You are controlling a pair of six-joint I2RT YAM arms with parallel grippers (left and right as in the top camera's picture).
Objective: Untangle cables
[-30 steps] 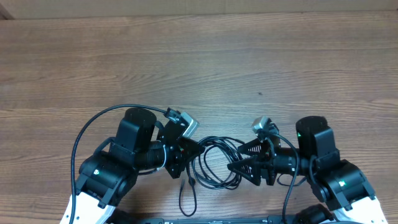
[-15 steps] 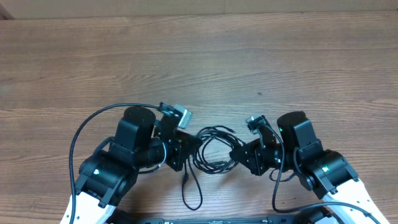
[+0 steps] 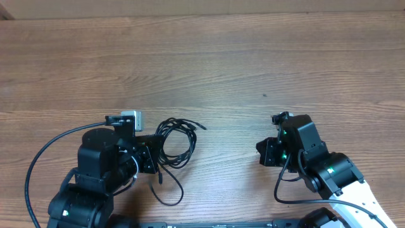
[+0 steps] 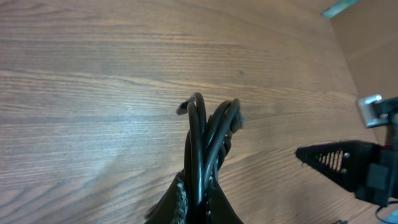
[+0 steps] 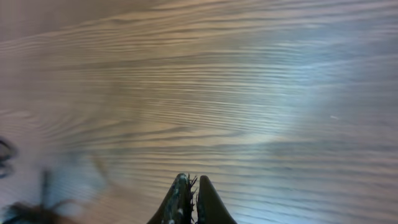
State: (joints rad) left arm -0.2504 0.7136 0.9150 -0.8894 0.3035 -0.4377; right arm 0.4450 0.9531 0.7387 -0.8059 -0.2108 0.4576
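Observation:
The robot's left gripper needs to lift toward the right gripper, which is empty and to its right in the overhead view, and let go of the bundle's held side beside it.
The cables (image 3: 178, 137) form a small coil of thin black loops left of the table's centre, and one loose tail (image 3: 168, 190) curves down toward the front edge. My left gripper (image 3: 154, 158) is shut on the coil's left side. In the left wrist view the cables (image 4: 205, 134) rise as a bundle straight out of the left gripper (image 4: 200, 182). My right gripper (image 3: 261, 152) is well to the right of the coil, apart from it. In the right wrist view the right gripper (image 5: 194, 182) is shut, with only bare wood ahead of it.
Thick black robot cables (image 3: 44, 152) arc behind the left arm and below the right arm (image 3: 281, 187). The table (image 3: 228, 69) is bare wood. A dark, blurred shape (image 5: 15, 208) sits at the lower left of the right wrist view.
The left arm has moved left, carrying the coil with it. The right gripper has gone from open beside the cables to shut and has drawn back to the right without them.

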